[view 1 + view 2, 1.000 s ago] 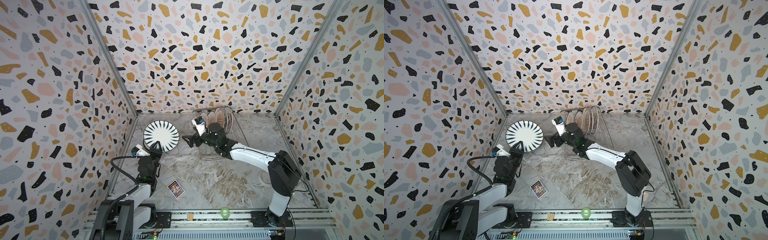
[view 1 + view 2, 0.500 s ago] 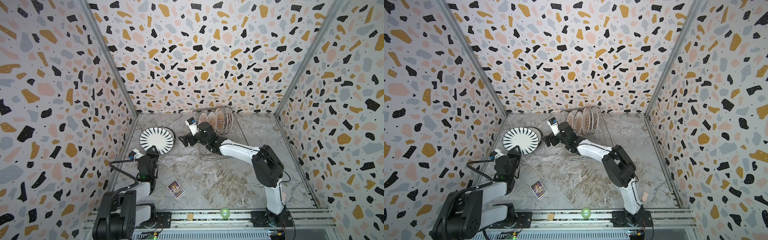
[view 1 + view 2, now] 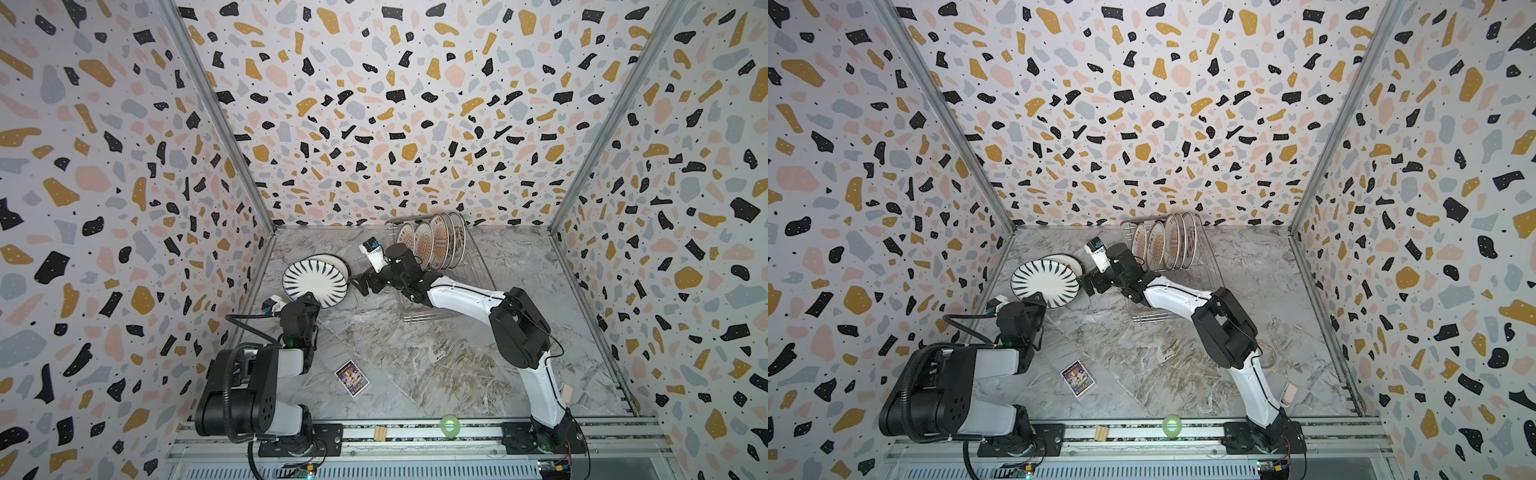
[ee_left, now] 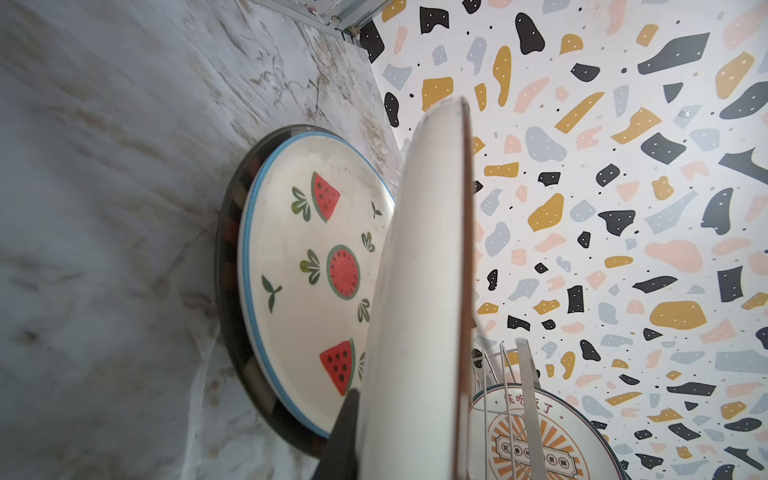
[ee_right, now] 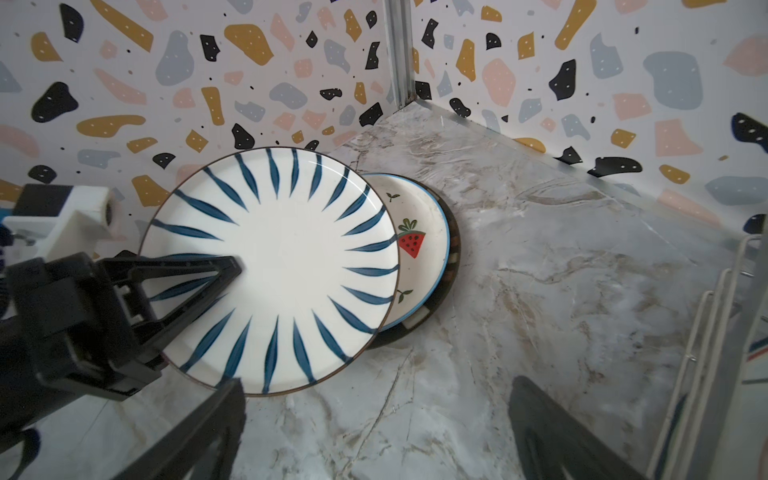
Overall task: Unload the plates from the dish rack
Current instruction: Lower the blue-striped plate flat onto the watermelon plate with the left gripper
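Note:
The watermelon plate lies below and outward, so next my left gripper will lower the striped plate outward onto the watermelon plate topping the stack point(image 3: 337, 262) point(image 4: 328, 274) and let go of the striped plate's rim.
My left gripper point(image 3: 309, 296) is shut on the near rim of a white plate with dark radiating stripes point(image 3: 314, 280) point(image 5: 270, 270). It holds that plate tilted over a stack at the back left: a watermelon plate point(image 4: 307, 266) point(image 5: 419, 249) lying on a dark-rimmed plate point(image 4: 226, 249). My right gripper point(image 3: 359, 284) point(image 5: 374, 436) stands open and empty just right of the striped plate, between it and the dish rack point(image 3: 415, 318) point(image 3: 1154, 318). Several plates point(image 3: 432, 241) point(image 3: 1167, 245) stand upright in the rack; the one with an orange sunburst and red characters point(image 4: 540, 440) faces the left wrist camera.
A purple card point(image 3: 352, 378) lies on the marble floor to the right of the left arm. A green tape roll point(image 3: 450, 425) and a small wooden block point(image 3: 379, 432) sit on the front rail. A brownish tape roll point(image 3: 1266, 353) lies by the right arm. Terrazzo walls close in three sides.
The striped plate has tipped from nearly face-on to flatter and lower over the stack. My right arm has swung left, bringing its open gripper away from the rack toward the plate.

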Controlling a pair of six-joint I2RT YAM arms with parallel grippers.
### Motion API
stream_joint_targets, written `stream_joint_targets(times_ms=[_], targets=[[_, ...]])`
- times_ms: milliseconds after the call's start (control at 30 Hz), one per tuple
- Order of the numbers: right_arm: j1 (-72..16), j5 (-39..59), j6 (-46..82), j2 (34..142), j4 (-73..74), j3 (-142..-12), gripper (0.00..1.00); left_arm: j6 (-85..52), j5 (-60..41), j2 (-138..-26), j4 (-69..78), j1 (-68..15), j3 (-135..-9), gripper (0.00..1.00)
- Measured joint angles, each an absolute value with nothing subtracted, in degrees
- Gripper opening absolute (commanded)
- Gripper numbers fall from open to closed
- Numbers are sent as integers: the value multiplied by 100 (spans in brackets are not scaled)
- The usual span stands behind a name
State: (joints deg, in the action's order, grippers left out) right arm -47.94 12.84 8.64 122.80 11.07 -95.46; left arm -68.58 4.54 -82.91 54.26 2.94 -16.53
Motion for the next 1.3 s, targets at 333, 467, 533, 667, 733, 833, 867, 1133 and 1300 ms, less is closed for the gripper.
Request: stream_joint_targets(times_ms=[333, 467, 533, 667, 733, 833, 867, 1133, 1300], targets=[[-4670, 1494, 867, 12363, 1109, -9585, 100, -6845, 508, -8613, 5404, 349, -1927, 0], [-4641, 1476, 867, 12427, 1105, -9585, 100, -6884, 506, -8844, 5437, 355, -1988, 0], [-4641, 1466, 864, 12440, 1090, -9585, 100, -6980, 499, -8973, 5518, 360, -2025, 0], [-4644, 1455, 867, 12440, 1087, -9585, 100, -7087, 495, -9220, 5666, 360, -2126, 0], [-4648, 1455, 864, 12440, 1083, -9585, 99, -7116, 478, -9284, 5666, 364, -2182, 0], [-4648, 1452, 864, 12440, 1087, -9585, 100, -7120, 458, -9371, 5662, 364, -2270, 3], [-4648, 1446, 867, 12440, 1087, -9585, 100, -7118, 456, -9391, 5662, 364, -2287, 6], [-4654, 1387, 867, 12440, 1081, -9585, 100, -7161, 377, -9657, 5874, 390, -2364, 14], [-4692, 1356, 867, 12440, 1074, -9585, 100, -7072, 473, -9614, 5736, 397, -2399, 21]])
